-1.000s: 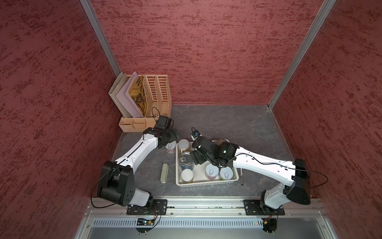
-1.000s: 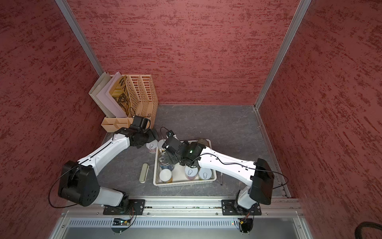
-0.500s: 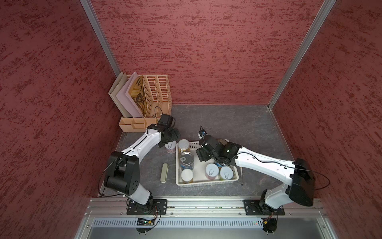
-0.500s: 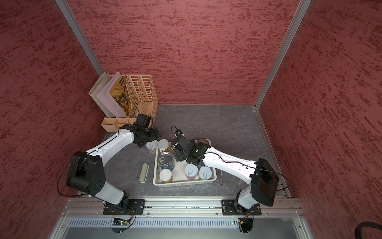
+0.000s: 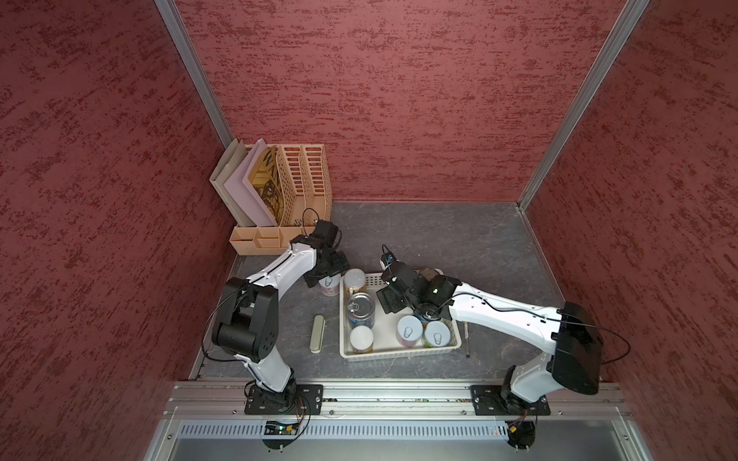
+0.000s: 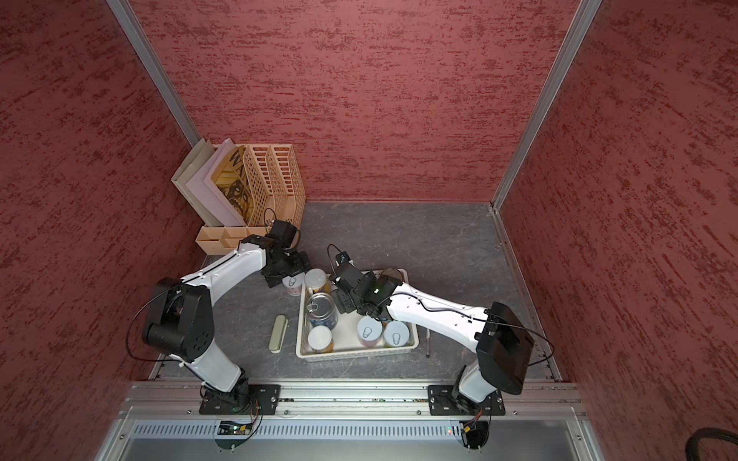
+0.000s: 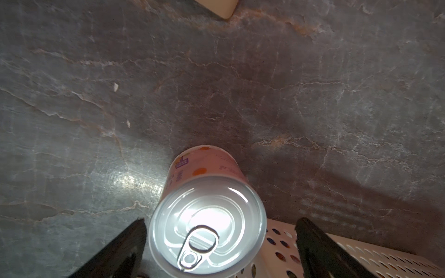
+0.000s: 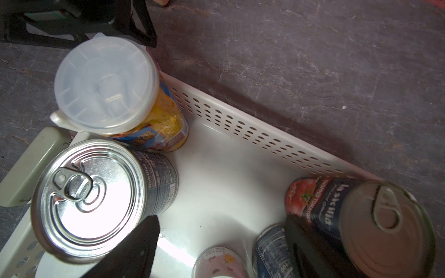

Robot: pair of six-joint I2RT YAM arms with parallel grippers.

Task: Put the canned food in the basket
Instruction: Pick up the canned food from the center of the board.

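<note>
My left gripper's open fingers straddle the silver lid of the small pink can, so I will lower it a little and close on the can's upper sides.
The white perforated basket holds several upright cans: a slim yellow-labelled one, a wide blue one, small white-topped ones and a dark tomato can. One small pink can stands on the table just outside the basket's far left corner. My left gripper is open with a finger on either side of it. My right gripper hangs open over the basket floor, holding nothing.
A flat olive case lies left of the basket and a pen lies along its right side. A beige file holder with folders and a low organiser fill the back left corner.
The left arm has folded its elbow inward and brought its gripper over the small pink can. The right gripper has shifted slightly to the right inside the basket, away from the yellow-labelled can.
</note>
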